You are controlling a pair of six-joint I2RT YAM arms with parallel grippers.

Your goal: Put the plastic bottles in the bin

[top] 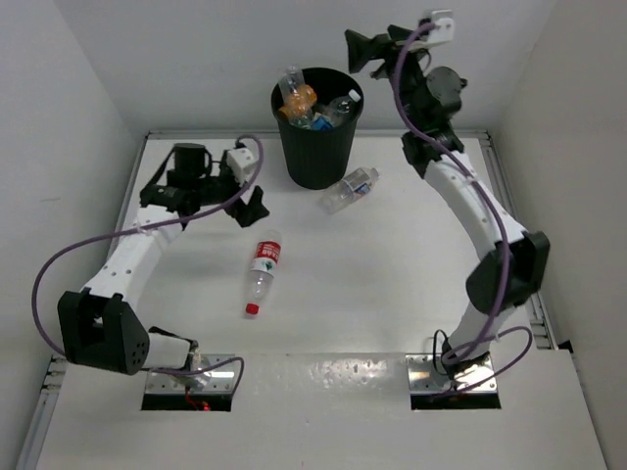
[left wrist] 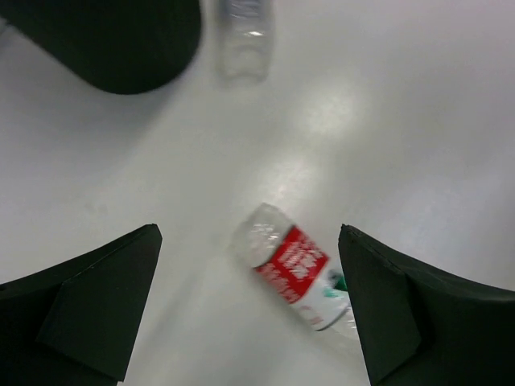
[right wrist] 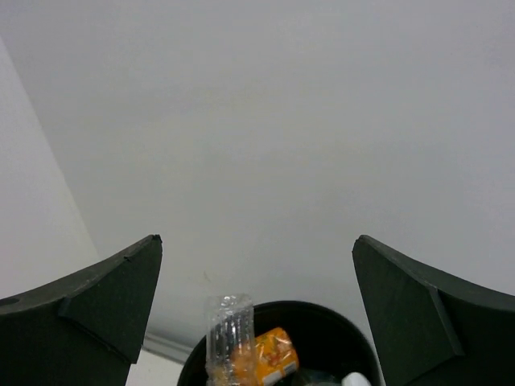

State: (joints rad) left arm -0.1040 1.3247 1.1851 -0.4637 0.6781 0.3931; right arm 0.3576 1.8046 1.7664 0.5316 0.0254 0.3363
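The red-labelled bottle's base end (top: 268,239) (left wrist: 264,233) lies nearest my left gripper's open fingers, so the gripper should next go down and to the right in the top view onto it.
The black bin (top: 316,132) stands at the back middle of the table with several bottles in it, one orange-labelled (top: 297,100). A clear bottle with a red label and red cap (top: 262,271) lies on the table, also in the left wrist view (left wrist: 294,265). Another clear bottle (top: 350,188) lies beside the bin's right foot, also in the left wrist view (left wrist: 244,32). My left gripper (top: 253,208) is open and empty, above the red-labelled bottle's base end. My right gripper (top: 364,46) is open and empty, raised to the right of the bin's rim (right wrist: 278,310).
White walls close in the table on the left, back and right. The table's raised rail (top: 495,171) runs along the right side. The purple cables (top: 59,264) loop out from both arms.
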